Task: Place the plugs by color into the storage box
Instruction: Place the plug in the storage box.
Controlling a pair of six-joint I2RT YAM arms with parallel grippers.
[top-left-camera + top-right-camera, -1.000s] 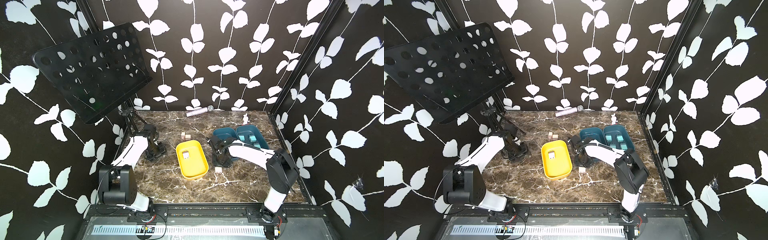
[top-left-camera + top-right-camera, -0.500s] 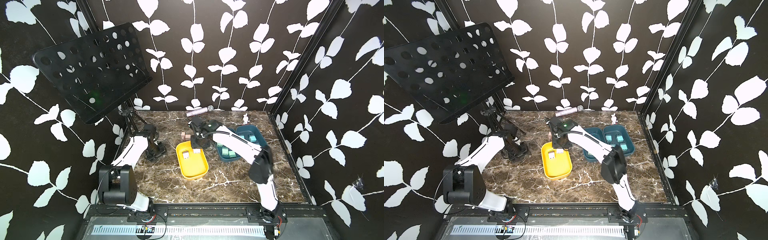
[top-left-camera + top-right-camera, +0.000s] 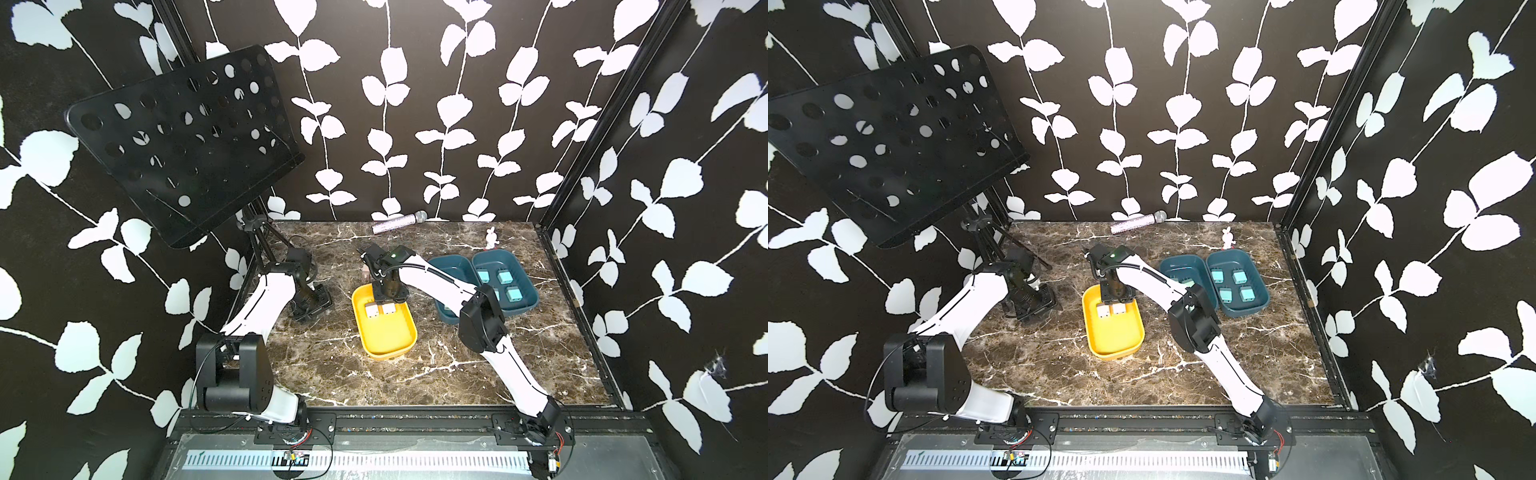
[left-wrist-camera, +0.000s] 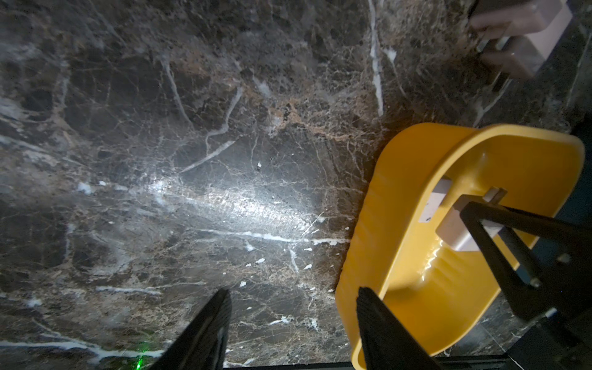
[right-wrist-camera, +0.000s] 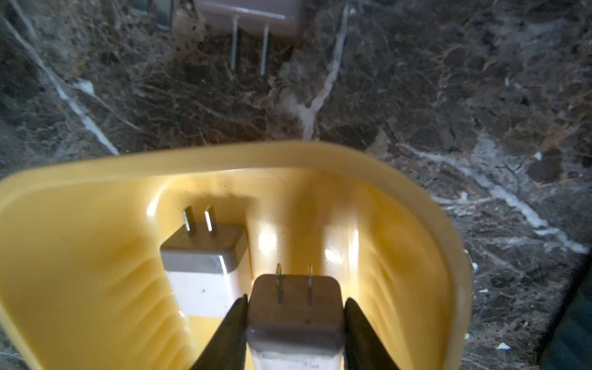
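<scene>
I will lower the plug in my right gripper onto the bare bottom of the yellow box [image 3: 384,353] [image 5: 299,262] next and release it there, because a plug of the same beige lies alongside.
A yellow storage box [image 3: 384,353] [image 3: 1115,353] sits mid-table. My right gripper [image 3: 389,299] [image 5: 296,299] reaches into its far end, shut on a pinkish-beige plug [image 3: 389,308] [image 5: 294,317] with its prongs pointing away from the wrist. Beside it in the box lies another beige plug [image 3: 371,311] [image 5: 205,272]. Two further beige plugs [image 5: 250,12] lie on the marble beyond the box. Several light blue plugs [image 3: 504,276] fill the right teal box [image 3: 524,305]. The left teal box [image 3: 446,266] is partly hidden by my right arm. My left gripper [image 3: 309,309] [image 4: 293,293] hangs open and empty over the marble, left of the yellow box [image 4: 368,224].
A black perforated music stand [image 3: 187,145] leans over the back left corner. A microphone [image 3: 399,222] lies at the back wall. A small white rabbit toy [image 3: 491,237] stands behind the teal boxes. Bare marble [image 3: 415,374] lies in front of the boxes.
My right gripper left the front of the teal boxes, and the loose plug that lay there is gone from the marble. It swung left with a beige plug and lowered it into the yellow box. Left arm unmoved.
</scene>
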